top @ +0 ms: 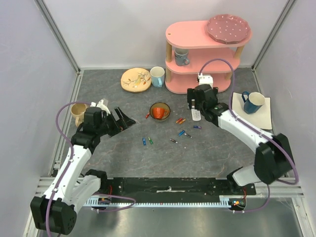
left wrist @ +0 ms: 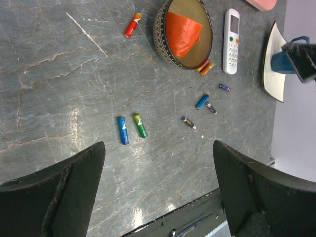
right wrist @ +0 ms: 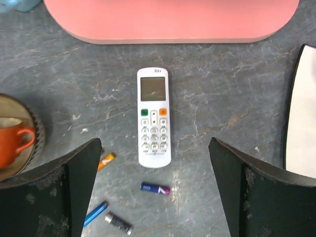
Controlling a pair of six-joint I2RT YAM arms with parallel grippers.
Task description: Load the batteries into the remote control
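The remote's keypad half (top: 196, 116) (right wrist: 154, 132) is below and runs lengthwise between the open fingers, so my right gripper should next move down onto it and close across its long sides.
The white remote control (top: 196, 115) lies face up on the grey table, in front of the pink shelf; it also shows in the right wrist view (right wrist: 154, 117) and the left wrist view (left wrist: 231, 40). Several batteries lie loose: a blue one (left wrist: 123, 130) and a green one (left wrist: 139, 125) side by side, a red one (left wrist: 132, 25), an orange one (right wrist: 106, 161), a purple one (right wrist: 155, 188), a blue one (right wrist: 95, 213) and a dark one (right wrist: 118, 223). My right gripper (right wrist: 155, 140) hovers open and empty over the remote. My left gripper (left wrist: 159, 145) is open and empty, raised left of the batteries.
An orange cup in a dark bowl (top: 159, 111) stands left of the remote. A pink three-tier shelf (top: 202, 54) is behind it. A blue mug (top: 254, 102) sits on a white mat at the right. A tan mug (top: 78, 112), a wooden plate (top: 135, 80) and a pale mug (top: 157, 76) are also there.
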